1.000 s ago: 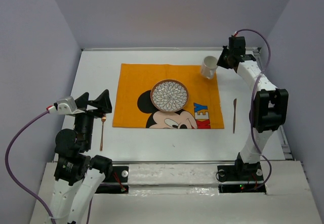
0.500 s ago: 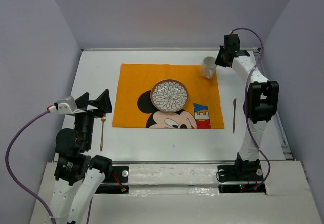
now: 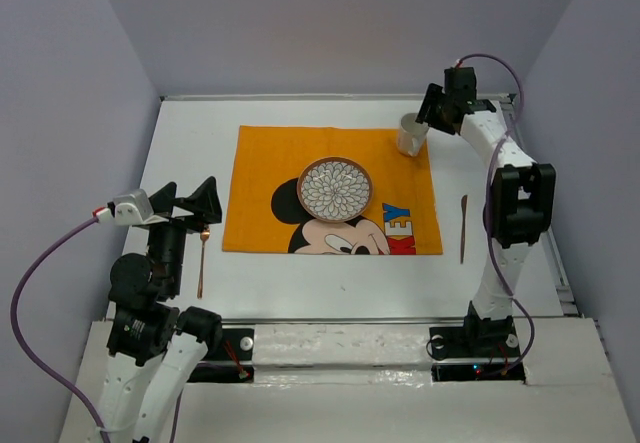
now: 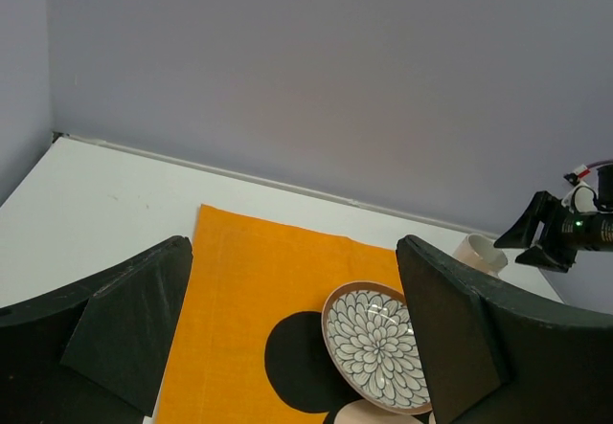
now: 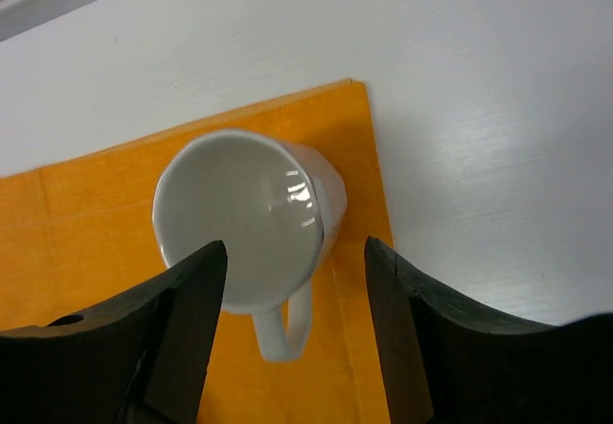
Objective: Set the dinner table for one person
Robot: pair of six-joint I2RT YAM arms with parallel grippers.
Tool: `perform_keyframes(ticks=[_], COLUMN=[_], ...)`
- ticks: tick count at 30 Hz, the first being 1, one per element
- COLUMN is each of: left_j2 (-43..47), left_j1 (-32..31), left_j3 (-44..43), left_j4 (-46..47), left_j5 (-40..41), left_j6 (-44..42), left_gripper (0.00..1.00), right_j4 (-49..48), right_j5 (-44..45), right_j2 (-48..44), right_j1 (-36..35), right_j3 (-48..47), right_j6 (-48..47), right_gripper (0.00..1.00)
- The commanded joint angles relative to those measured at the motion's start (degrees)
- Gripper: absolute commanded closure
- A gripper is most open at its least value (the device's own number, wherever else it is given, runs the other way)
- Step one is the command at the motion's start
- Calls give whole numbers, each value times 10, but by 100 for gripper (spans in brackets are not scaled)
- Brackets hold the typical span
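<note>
Next, my right gripper moves back from the mug (image 3: 411, 133) and down onto the copper knife's middle (image 3: 463, 230) to close, since the mug already stands upright on the mat.
The white dinner table (image 3: 330, 273) carries an orange placemat (image 3: 265, 178) with a flower-patterned bowl (image 3: 334, 188) at its middle. A white mug (image 3: 411, 133) stands upright on the mat's far right corner. My right gripper (image 3: 432, 113) hovers just above and behind it. In the right wrist view this gripper (image 5: 292, 252) is open, and the mug (image 5: 239, 213) and its handle lie between the fingers without touching them. My left gripper (image 3: 188, 203) is open and empty over the table's left side, above a copper spoon (image 3: 201, 258). The left wrist view shows the bowl (image 4: 375, 345) ahead.
A copper knife (image 3: 463, 228) lies on the table right of the mat, beside the right arm's upright link (image 3: 520, 208). Lavender-grey walls (image 3: 80, 113) close in the table on three sides. The mat's right edge (image 5: 378, 185) runs just past the mug.
My right gripper's jaws have opened beside the mug and the wrist has leaned slightly left toward it. The mug has stayed in place. The left arm has not moved.
</note>
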State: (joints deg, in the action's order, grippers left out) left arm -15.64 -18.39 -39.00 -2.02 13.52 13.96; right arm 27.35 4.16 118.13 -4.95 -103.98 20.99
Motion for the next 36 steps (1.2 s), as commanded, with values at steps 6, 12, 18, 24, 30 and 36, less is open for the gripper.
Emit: perform_keyframes(ticks=[6,12,18,24,30,36], left_j2=[34,66,87,109,111,106], left_j1=[-26,-59,-81,-86,-96,-99], left_j3=[-5,-6,-7,-8,-8,-9], left_j4=[21,21,21,8,8,8], left_j5=[6,19,30,43,47,48], left_j6=[-13,-17,-21,-23,-26,-25], left_gripper=[1,1,1,1,1,1], right_j4=[-84,-31,16,28,-8,-24], right_j5=[40,42,22,23,-18,-22], right_j2=[-342,-488,-520,-431,-364,-340], right_j1=[29,66,105,142,142,142], right_j3=[320,588,658,637,627,622], right_j6=[70,84,135,112,98,86], right_gripper=[43,48,50,53,64,86])
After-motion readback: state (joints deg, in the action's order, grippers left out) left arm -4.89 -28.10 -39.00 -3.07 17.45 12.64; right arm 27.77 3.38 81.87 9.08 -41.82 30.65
